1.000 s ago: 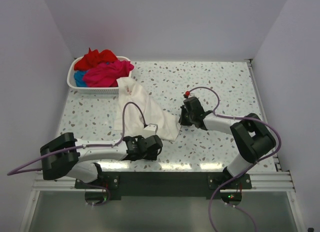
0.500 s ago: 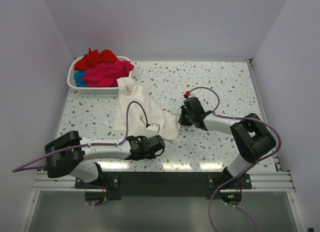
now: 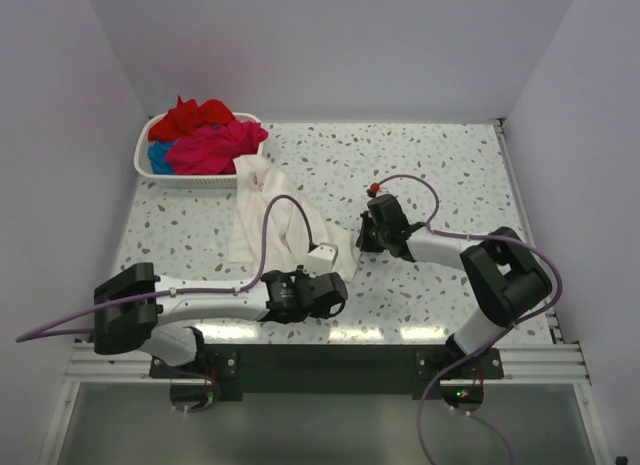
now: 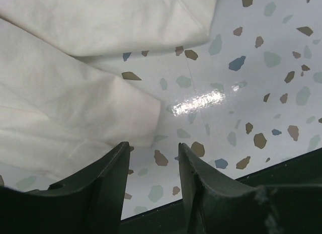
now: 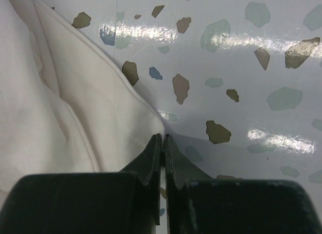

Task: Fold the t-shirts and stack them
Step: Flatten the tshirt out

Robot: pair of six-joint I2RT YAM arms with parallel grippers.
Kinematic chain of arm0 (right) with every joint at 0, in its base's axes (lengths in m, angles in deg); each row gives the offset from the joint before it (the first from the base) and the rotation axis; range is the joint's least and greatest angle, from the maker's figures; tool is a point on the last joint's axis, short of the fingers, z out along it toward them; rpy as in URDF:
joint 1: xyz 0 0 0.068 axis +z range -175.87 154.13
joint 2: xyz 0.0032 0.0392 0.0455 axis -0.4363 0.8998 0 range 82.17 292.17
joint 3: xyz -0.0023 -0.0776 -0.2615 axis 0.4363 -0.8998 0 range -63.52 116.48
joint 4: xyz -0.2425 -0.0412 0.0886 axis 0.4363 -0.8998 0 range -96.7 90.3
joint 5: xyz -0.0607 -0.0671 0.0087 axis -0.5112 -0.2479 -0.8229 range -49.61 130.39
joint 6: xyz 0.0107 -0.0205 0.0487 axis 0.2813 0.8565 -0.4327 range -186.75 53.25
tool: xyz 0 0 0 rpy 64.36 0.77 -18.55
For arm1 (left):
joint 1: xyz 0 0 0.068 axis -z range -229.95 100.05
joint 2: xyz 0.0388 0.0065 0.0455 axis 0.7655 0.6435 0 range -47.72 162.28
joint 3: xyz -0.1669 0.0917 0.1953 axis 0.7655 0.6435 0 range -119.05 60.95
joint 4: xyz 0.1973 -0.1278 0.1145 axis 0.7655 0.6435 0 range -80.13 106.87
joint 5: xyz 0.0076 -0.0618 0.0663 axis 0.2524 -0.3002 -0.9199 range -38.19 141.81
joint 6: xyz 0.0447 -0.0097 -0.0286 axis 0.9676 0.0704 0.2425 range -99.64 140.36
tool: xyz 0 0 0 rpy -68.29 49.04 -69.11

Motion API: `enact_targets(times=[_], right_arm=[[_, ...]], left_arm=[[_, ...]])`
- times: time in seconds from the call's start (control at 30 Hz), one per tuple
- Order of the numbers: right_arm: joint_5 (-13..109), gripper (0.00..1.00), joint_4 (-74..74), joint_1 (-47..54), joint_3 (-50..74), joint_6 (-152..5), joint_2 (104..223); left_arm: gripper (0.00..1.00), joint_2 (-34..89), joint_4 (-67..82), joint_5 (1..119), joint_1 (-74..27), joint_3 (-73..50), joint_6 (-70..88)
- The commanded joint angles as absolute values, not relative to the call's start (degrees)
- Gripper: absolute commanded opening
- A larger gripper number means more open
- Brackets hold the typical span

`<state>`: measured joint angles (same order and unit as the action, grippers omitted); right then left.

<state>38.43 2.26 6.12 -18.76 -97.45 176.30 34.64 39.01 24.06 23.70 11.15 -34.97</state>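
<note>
The left gripper lowers its fingers around the white shirt's folded corner (image 4: 146,127) next, since that corner lies below and already shows lined up with their open gap.
A white t-shirt (image 3: 285,220) lies crumpled on the speckled table, running from the basket toward the middle. My right gripper (image 3: 364,241) is shut, with the shirt's right hem (image 5: 100,100) running into its tips (image 5: 163,137). My left gripper (image 3: 338,291) is open and empty, low near the table's front edge. In the left wrist view its jaws (image 4: 153,146) stand just in front of a folded corner of the white shirt (image 4: 75,98). Red (image 3: 196,115), magenta-pink (image 3: 215,147) and blue (image 3: 158,158) t-shirts lie heaped in the basket.
The white slatted basket (image 3: 150,175) stands at the table's back left. A dark rail runs along the table's front edge (image 4: 282,163), right below my left gripper. White walls close in the left, back and right sides.
My left gripper has moved to the right along the front edge, toward the shirt's near right corner. The right gripper has stayed in place on the hem.
</note>
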Motion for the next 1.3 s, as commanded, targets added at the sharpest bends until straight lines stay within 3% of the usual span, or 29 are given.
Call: enact_targets(times=[0.0, 0.57, 0.77, 0.93, 1.0, 1.27], right_arm=[[39.07, 0.0, 2.85, 6.39, -19.48, -98.13, 175.68], [39.25, 0.0, 2.85, 6.39, -20.1, -98.22, 174.89], [38.89, 0.0, 2.85, 6.39, -20.36, -98.3, 174.72], [38.98, 0.0, 2.94, 6.39, -20.45, -98.31, 174.89], [38.98, 0.0, 2.77, 6.3, -20.45, -98.31, 174.81], [38.28, 0.0, 0.49, 6.21, -19.84, -97.95, 172.53]], left_arm=[[0.47, 36.65, 40.9, 21.92, 23.88, 10.41, -34.92], [0.43, 43.86, 36.15, 23.42, 23.97, 11.46, -32.9], [0.32, 44.12, 36.23, 22.89, 23.97, 12.08, -33.08], [0.14, 44.39, 36.15, 23.07, 23.97, 12.08, -32.9], [0.01, 43.78, 36.23, 22.81, 23.97, 12.08, -32.81], [0.0, 38.24, 41.14, 18.86, 23.79, 10.86, -32.28]])
